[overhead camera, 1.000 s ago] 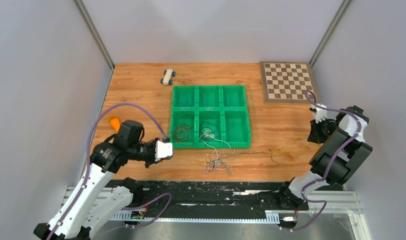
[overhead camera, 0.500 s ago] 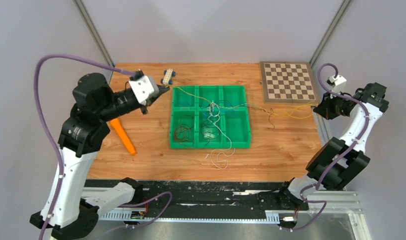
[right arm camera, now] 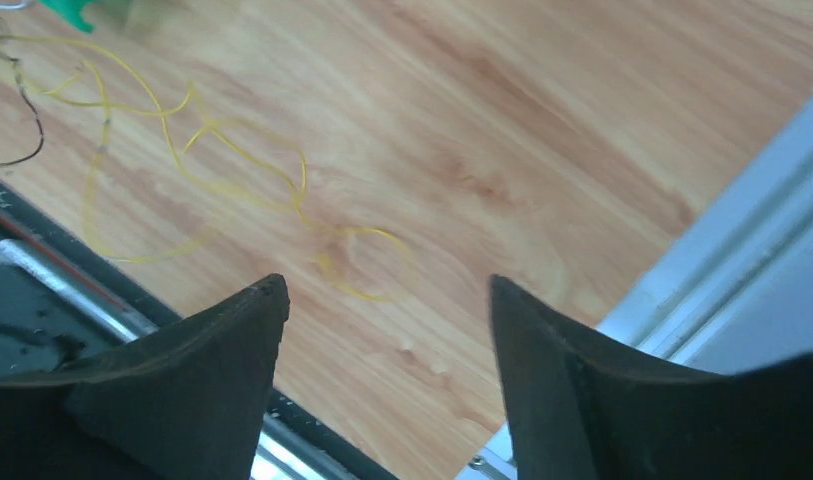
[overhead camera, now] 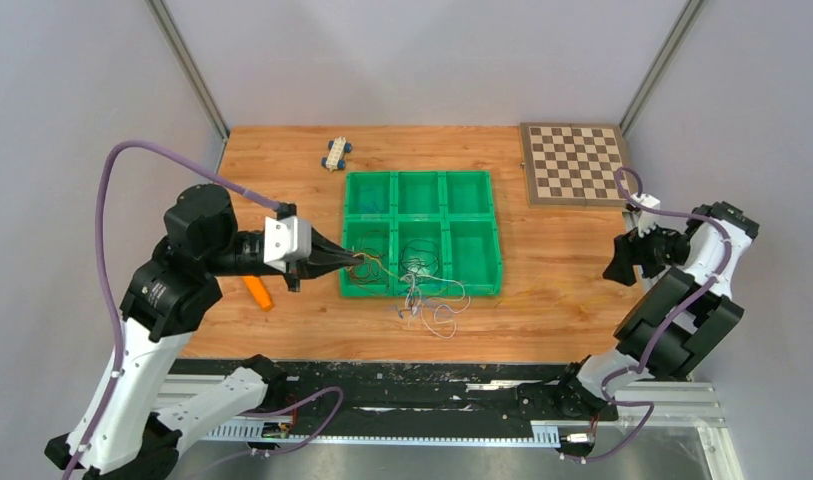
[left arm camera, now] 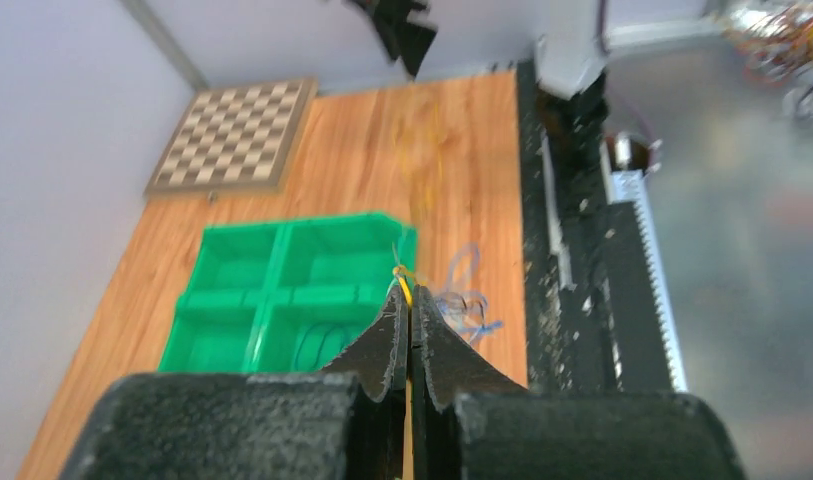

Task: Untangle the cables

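Note:
I need to swing my right gripper left in the top view next, over the tray's front sections onto the bundle of cables, because my left gripper holds only a yellow cable (left arm camera: 405,287).
The cables form a loose tangle (overhead camera: 427,300) over the front rim of the green tray (overhead camera: 422,178); dark red (overhead camera: 367,265) and black (overhead camera: 419,262) loops lie in its front compartments. My left gripper (overhead camera: 357,262) hovers at the tray's front left compartment, shut on a yellow cable (left arm camera: 405,287) that pokes out past the fingertips (left arm camera: 390,335). Blue cable loops (left arm camera: 464,300) lie just in front of the tray (left arm camera: 282,265). My right gripper (overhead camera: 615,271) stands open over the table's right side with nothing between its fingers (right arm camera: 227,335); a yellow cable (right arm camera: 232,160) lies slack on the wood below.
A chessboard (overhead camera: 575,163) lies at the back right and a small toy car (overhead camera: 335,153) at the back, left of the tray. An orange carrot-like piece (overhead camera: 257,291) lies under my left arm. The black rail (overhead camera: 432,385) runs along the near edge.
The right gripper opened and let the yellow cable drop, then moved nearer. The left arm swung from the back left to the tray's front left, still holding yellow cable; the stretched tangle fell slack.

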### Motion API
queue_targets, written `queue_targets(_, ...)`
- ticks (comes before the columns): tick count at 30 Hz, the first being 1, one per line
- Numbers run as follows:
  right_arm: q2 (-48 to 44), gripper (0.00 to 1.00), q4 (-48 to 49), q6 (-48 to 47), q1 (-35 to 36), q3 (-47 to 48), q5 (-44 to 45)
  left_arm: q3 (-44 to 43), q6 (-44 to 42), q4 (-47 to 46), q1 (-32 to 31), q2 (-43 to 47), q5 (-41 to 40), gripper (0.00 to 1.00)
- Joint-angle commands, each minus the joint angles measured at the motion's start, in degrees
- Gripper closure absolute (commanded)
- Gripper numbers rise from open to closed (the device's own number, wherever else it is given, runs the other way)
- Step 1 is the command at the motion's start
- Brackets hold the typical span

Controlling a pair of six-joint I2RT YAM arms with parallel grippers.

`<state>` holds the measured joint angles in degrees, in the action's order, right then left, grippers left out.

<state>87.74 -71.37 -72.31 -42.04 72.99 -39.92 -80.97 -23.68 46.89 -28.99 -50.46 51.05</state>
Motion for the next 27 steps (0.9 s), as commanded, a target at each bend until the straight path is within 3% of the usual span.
queue_targets(1,0.42,0.17,-12.94,-5.89,5.77,5.81,-4.21,-1.66,16.72,-14.61,-3.05,-3.53,0.83,1.0)
queue_targets(3,-0.3,0.08,-13.72,0.51,10.66,10.84,-8.65,-2.67,23.12,-19.69,-3.18,-7.03,0.21,1.0)
queue_targets(8,-4.83,0.03,-11.03,11.32,24.35,16.58,-21.17,-6.72,38.36,-29.51,-3.19,-17.04,0.52,1.0)
queue_targets(12,-12.54,0.02,7.48,30.17,35.43,9.21,-28.86,-6.39,48.34,-37.42,-3.19,-21.16,-0.46,1.0)
queue_targets(15,-20.37,0.0,30.85,48.09,45.6,-1.66,-23.37,-5.98,52.63,-40.48,-3.18,-23.07,-1.15,1.0)
queue_targets(19,-25.94,0.0,53.51,55.23,56.29,-15.14,-14.43,-5.65,56.43,-44.39,-3.18,-24.46,0.47,1.0)
queue_targets(27,-21.3,0.0,73.18,57.31,65.62,-23.16,-8.96,-5.25,58.23,-51.01,-3.27,-25.15,5.3,1.0)
